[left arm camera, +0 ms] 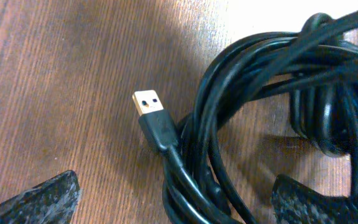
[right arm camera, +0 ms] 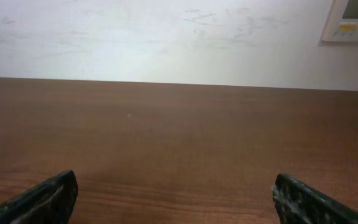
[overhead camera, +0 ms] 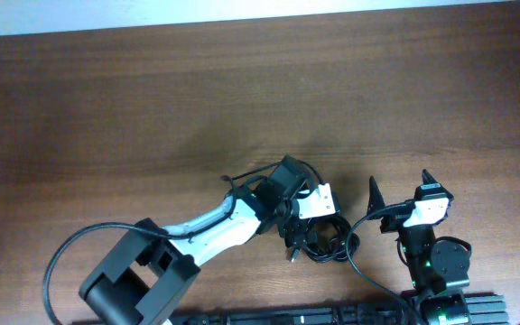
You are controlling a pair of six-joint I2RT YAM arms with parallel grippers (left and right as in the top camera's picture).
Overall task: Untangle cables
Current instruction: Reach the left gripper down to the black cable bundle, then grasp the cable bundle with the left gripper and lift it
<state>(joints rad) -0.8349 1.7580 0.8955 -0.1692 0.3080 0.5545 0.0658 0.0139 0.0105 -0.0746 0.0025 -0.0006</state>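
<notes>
I should lower my left gripper onto the bundle's cables just behind the USB plug, as they are below, between its two open fingers.
The cables [overhead camera: 330, 249] lie as a small black tangle on the wooden table, near its front edge at centre. In the left wrist view the cables [left arm camera: 260, 93] form a bundle of coiled black loops. A USB plug [left arm camera: 149, 107] with a gold tip sticks out to the left, flat on the wood. My left gripper [overhead camera: 317, 236] is open and sits low over the tangle. Its two fingertips [left arm camera: 179, 202] straddle a strand of the bundle without closing on it. My right gripper [overhead camera: 402, 191] is open and empty to the right of the tangle. It faces bare table [right arm camera: 179, 205].
The left arm [overhead camera: 215, 230] reaches in from the front left, with its own thicker black wire [overhead camera: 61, 257] looping beside it. The right arm's base [overhead camera: 436, 262] stands at the front right. A white wall and a wall panel [right arm camera: 352, 18] lie beyond the table's far edge.
</notes>
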